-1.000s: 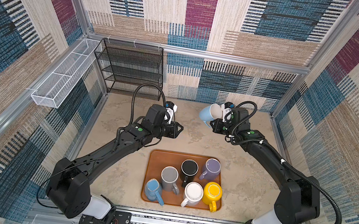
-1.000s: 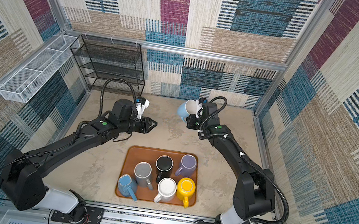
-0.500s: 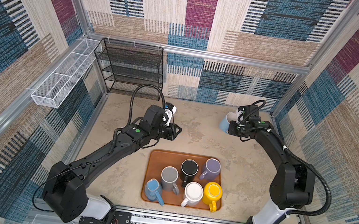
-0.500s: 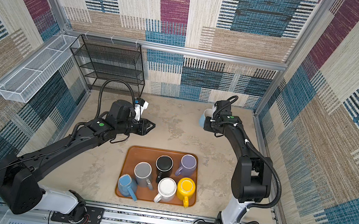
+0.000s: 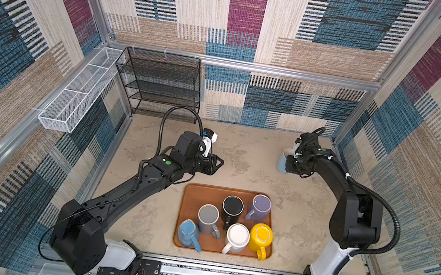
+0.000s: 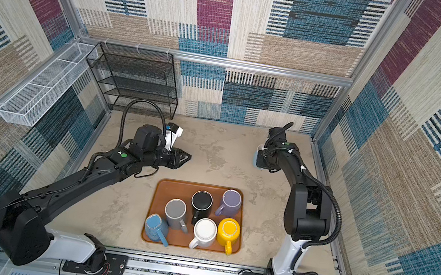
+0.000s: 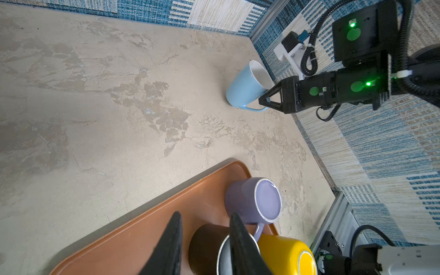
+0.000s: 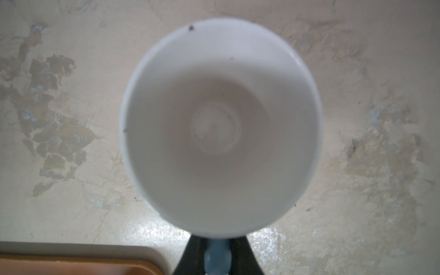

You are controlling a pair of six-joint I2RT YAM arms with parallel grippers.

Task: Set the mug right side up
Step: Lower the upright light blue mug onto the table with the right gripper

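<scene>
The bare spot on the tabletop is just below my right gripper. My right gripper will next ease down until the mug's base sits there, and then let go of the handle.
The light blue mug with a white inside is at the back right of the table, mouth up and slightly tilted, as the left wrist view shows. Its base is at or just above the table surface; I cannot tell which. My right gripper is shut on the mug's handle, and the right wrist view looks straight into the empty mug. Both top views show my left gripper hovering left of centre, open, with nothing between its fingers.
A brown tray near the front holds several mugs, among them a black one, a purple one and a yellow one. A black wire rack stands at the back left. A white wire basket hangs on the left wall.
My right arm carried the blue mug from the back middle to the right and down toward the table, turning its mouth upward. The left arm has barely shifted.
</scene>
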